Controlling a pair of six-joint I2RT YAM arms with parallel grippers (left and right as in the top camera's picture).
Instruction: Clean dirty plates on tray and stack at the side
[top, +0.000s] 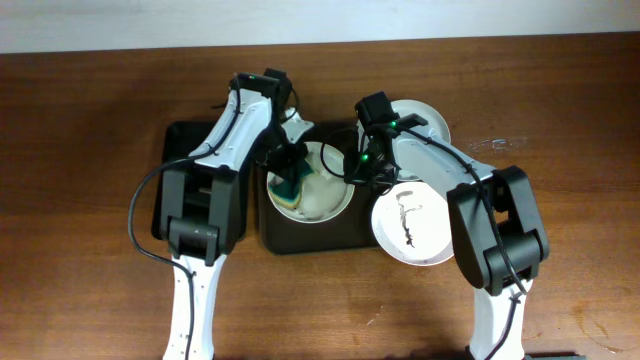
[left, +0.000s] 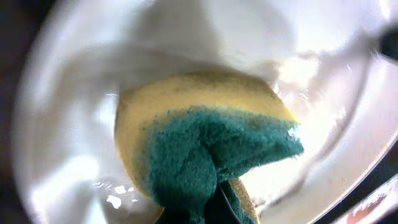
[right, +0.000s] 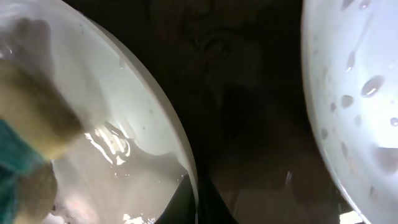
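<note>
I should next lift the white plate in my right gripper, tip it as water pools inside, then lower it onto the brown tray beside the streaked plate and release.
A white plate (top: 322, 198) lies on the dark brown tray (top: 300, 240). My left gripper (top: 289, 178) is shut on a yellow and green sponge (top: 287, 190) and presses it onto this plate's left part. In the left wrist view the sponge (left: 205, 143) fills the middle of the wet plate (left: 74, 124). My right gripper (top: 356, 170) is shut on the plate's right rim (right: 180, 155), fingers (right: 196, 205) either side. A second plate (top: 415, 225) with dark streaks lies at the tray's right edge. A third plate (top: 428, 118) lies at the back right.
A smaller black tray (top: 180, 150) lies under my left arm, left of the brown tray. A clear plastic item (top: 497, 145) lies on the table to the right. The right wrist view shows a wet white plate (right: 354, 93) with droplets across the dark tray floor (right: 249, 93).
</note>
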